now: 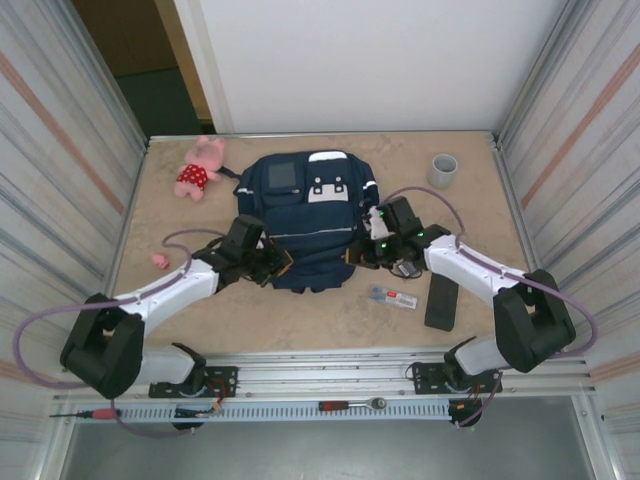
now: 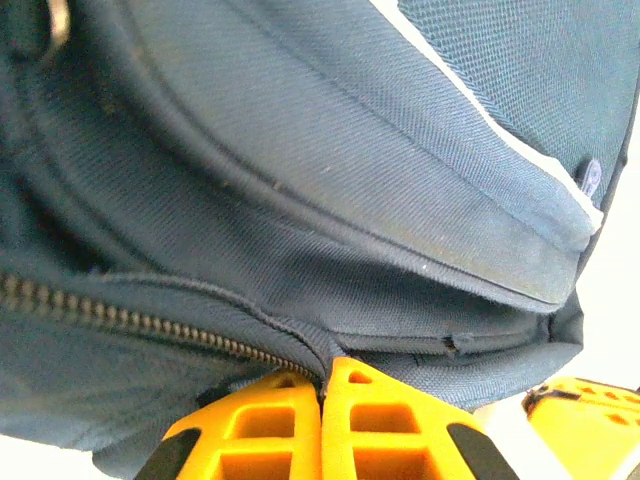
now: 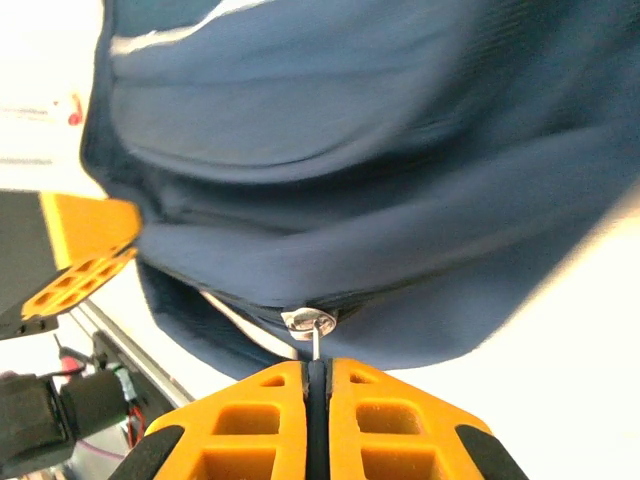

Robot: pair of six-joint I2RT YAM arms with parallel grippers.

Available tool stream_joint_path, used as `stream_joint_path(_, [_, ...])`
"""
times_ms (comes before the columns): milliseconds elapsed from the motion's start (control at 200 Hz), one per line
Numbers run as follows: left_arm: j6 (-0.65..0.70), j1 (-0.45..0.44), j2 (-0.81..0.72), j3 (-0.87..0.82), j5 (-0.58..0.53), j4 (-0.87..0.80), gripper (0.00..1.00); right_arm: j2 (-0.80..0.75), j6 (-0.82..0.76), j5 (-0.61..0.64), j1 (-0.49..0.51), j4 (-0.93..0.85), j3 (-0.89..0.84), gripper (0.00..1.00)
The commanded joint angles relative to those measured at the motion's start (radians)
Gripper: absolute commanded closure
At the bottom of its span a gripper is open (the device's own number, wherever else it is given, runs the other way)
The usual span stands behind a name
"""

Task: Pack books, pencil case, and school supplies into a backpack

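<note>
The robot's right gripper needs to pull the zipper pull outward along the backpack's edge on the cup's side next, and then let go of the zipper pull.
The navy backpack (image 1: 308, 215) lies flat mid-table, white patches at its far end. My left gripper (image 1: 277, 266) is at its near left edge, shut on a fold of fabric (image 2: 322, 350) beside the zipper teeth (image 2: 120, 316). At the near right corner, my right gripper (image 1: 362, 255) is shut on the metal zipper pull (image 3: 312, 323). The black pencil case (image 1: 441, 302) and the clear pack with a red label (image 1: 393, 297) lie on the table right of the backpack. The books are hidden, and the small dark grey rectangle shows on top of the backpack near its far end.
A pink plush toy (image 1: 200, 167) lies at the far left, and a grey cup (image 1: 443, 170) stands at the far right. A small pink item (image 1: 159, 261) rests by the left arm. Corrugated walls close both sides.
</note>
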Motion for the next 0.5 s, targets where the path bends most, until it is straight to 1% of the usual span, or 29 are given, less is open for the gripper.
stream_joint_path(0, [0.076,0.06,-0.064,-0.049,-0.102,-0.151,1.0,-0.023,-0.081,0.016,-0.123,-0.076,-0.002,1.0])
stream_joint_path(110, [0.103,0.083,-0.111,-0.067,-0.089,-0.187,1.0,0.027,-0.123,0.005,-0.216,-0.07,0.029,1.0])
stream_joint_path(195, [0.117,0.094,-0.138,-0.069,-0.065,-0.203,1.0,0.081,-0.144,-0.008,-0.265,-0.049,0.06,1.0])
stream_joint_path(361, [0.131,0.096,-0.167,-0.062,0.001,-0.219,1.0,0.186,-0.148,0.009,-0.297,0.021,0.122,1.0])
stream_joint_path(496, [0.15,0.096,-0.188,-0.065,0.021,-0.259,1.0,0.254,-0.117,0.048,-0.314,0.108,0.152,1.0])
